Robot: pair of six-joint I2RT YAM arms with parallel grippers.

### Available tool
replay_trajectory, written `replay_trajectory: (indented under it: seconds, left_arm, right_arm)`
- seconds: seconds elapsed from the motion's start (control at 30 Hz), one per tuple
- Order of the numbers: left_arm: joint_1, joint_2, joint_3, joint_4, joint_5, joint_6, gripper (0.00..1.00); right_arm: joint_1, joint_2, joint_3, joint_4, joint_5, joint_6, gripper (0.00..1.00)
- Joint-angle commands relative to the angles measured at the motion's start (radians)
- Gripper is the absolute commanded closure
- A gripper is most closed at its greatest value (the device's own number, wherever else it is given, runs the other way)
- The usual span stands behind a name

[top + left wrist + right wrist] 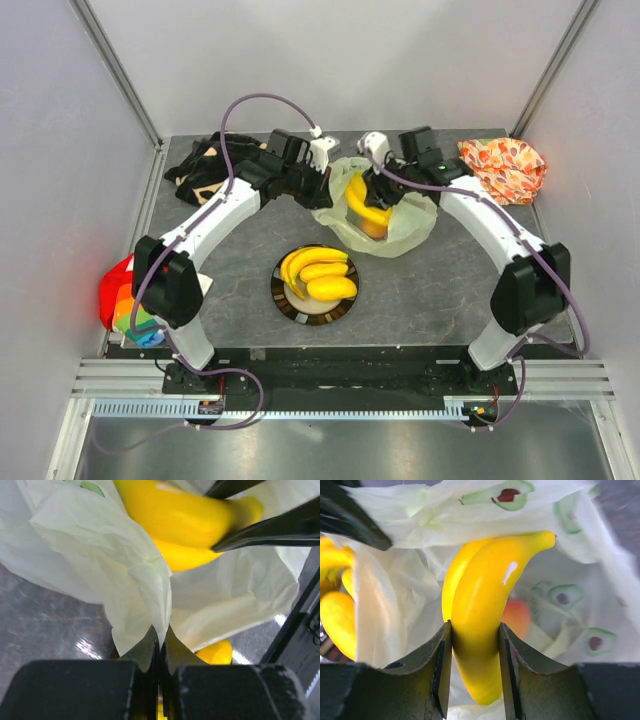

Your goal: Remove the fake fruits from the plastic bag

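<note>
My right gripper should next move up, back and down onto the near side of the dark plate and let go, because that side of the plate is to its left in the top view.
The pale yellow-green plastic bag [400,228] lies at the table's middle back. My left gripper [322,178] is shut on the bag's left edge [150,595]. My right gripper [378,192] is shut on a yellow banana bunch [358,200], held in the bag's mouth; the bunch fills the right wrist view [485,615] between my fingers. A small orange-pink peach [517,617] lies inside the bag behind it. A second banana bunch [303,263] and a yellow oval fruit [332,288] rest on a dark plate [284,302].
An orange leaf-patterned cloth [503,165] lies at the back right. A black cloth [200,165] lies at the back left. A red and multicoloured item [125,298] sits at the left edge. Walls close the table on three sides.
</note>
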Motion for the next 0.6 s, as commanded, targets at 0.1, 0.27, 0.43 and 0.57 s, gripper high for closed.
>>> replay_trajectory:
  seconds: [0.1, 0.27, 0.43, 0.57]
  left_arm:
    - [0.045, 0.078, 0.198, 0.036, -0.014, 0.036, 0.98]
    - [0.045, 0.123, 0.289, 0.032, -0.026, 0.048, 0.98]
    - [0.046, 0.097, 0.301, 0.028, -0.012, 0.059, 0.98]
    - [0.049, 0.051, 0.286, 0.028, -0.012, 0.048, 0.50]
  right_arm:
    - [-0.076, -0.124, 0.033, 0.139, -0.031, 0.172, 0.76]
    - [-0.118, -0.118, 0.065, 0.171, -0.194, 0.306, 0.78]
    - [-0.116, -0.179, 0.105, 0.259, -0.189, 0.342, 0.78]
    - [-0.115, -0.208, 0.134, 0.274, -0.126, 0.310, 0.78]
